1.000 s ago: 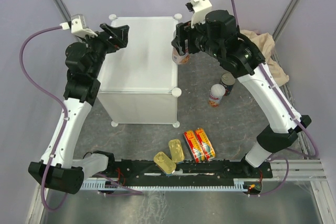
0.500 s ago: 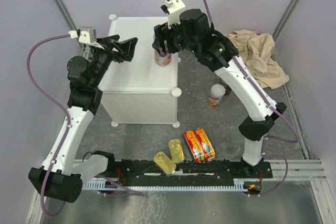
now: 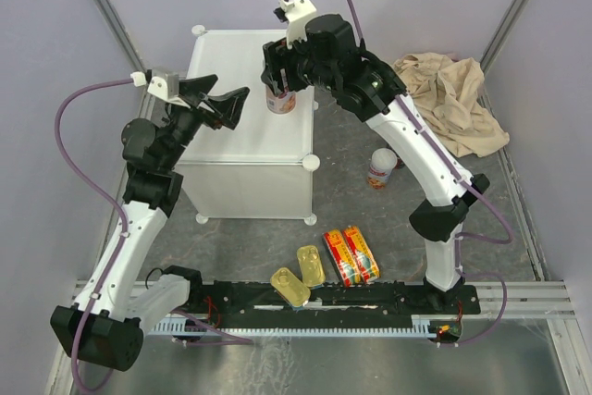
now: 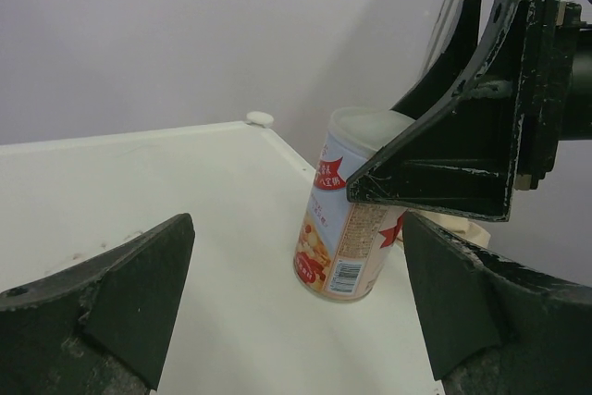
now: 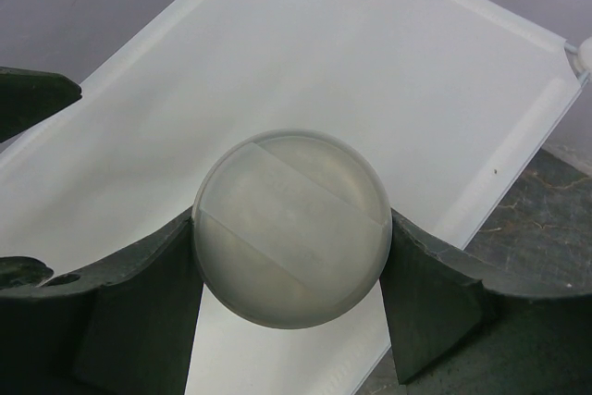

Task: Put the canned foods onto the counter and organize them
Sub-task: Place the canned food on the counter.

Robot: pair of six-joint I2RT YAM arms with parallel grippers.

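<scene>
The white-and-red can stands upright just beside my left gripper's open fingers. Next I need to move that gripper to the right in the top view, with the open fingers passing around the can.
The counter [image 3: 242, 131] is a white cube with round corner knobs. My right gripper [image 3: 280, 90] is shut on a white-and-red can [image 3: 280, 101], upright with its base at the counter's top near the right edge. The left wrist view shows the can [image 4: 347, 219] and the right wrist view its lid [image 5: 291, 227] between my right gripper's [image 5: 291, 277] jaws. My left gripper [image 3: 229, 104] is open and empty over the counter, just left of the can. On the floor are a second white-and-red can [image 3: 380, 167], two red-yellow tins [image 3: 351, 255] and two gold tins [image 3: 301, 275]. The dark can is hidden.
A beige cloth [image 3: 453, 99] lies crumpled at the back right. The counter's top [image 5: 370, 62] is bare apart from the held can. Slanted frame posts run along both back corners. The arms' base rail [image 3: 324, 307] crosses the near edge.
My right arm has carried the can leftward from beside the counter's right edge onto its top. My left gripper has swung right and nearer, toward the can.
</scene>
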